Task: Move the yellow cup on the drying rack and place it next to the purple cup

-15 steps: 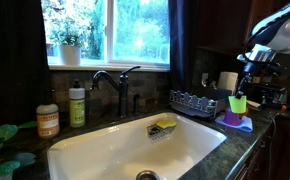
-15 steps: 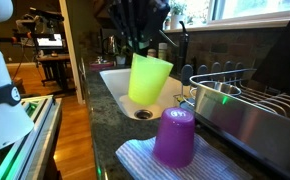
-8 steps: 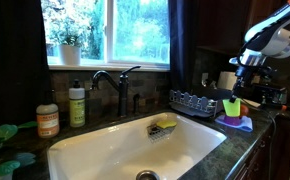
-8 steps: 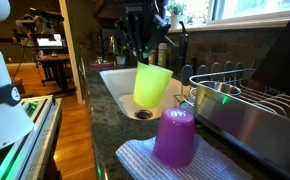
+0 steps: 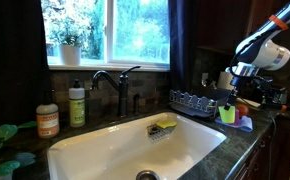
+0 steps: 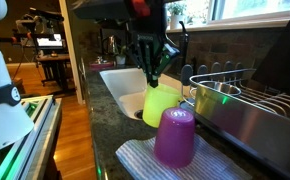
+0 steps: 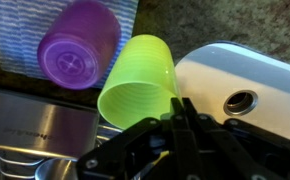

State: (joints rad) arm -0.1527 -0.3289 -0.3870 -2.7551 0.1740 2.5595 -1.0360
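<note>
My gripper brings the hanging yellow cup down next, base first, onto the bare counter beside the purple cup. It then releases the cup's rim, since that spot lies below my gripper.
The yellow cup (image 6: 160, 101) is upright, low next to the purple cup (image 6: 175, 137), on the side towards the sink. The purple cup stands upside down on a striped cloth (image 6: 135, 160). My gripper (image 6: 152, 62) is above the yellow cup and shut on its rim. In the wrist view the fingers (image 7: 180, 112) pinch the rim of the yellow cup (image 7: 135, 85), with the purple cup (image 7: 75, 50) close beside it. The drying rack (image 6: 247, 104) of silver wire is just behind both cups. In an exterior view the yellow cup (image 5: 227, 112) hangs under the gripper (image 5: 232, 90) beside the rack (image 5: 193, 100).
A white sink (image 5: 135, 148) with a yellow sponge (image 5: 165, 123) fills the counter middle, with a dark faucet (image 5: 120, 85) and soap bottles (image 5: 76, 105) behind it. A small red object (image 5: 242, 108) sits by the cups. The counter edge drops off near the cloth.
The gripper has moved down with the yellow cup, from above the purple cup's height to low beside it. The purple cup has not moved.
</note>
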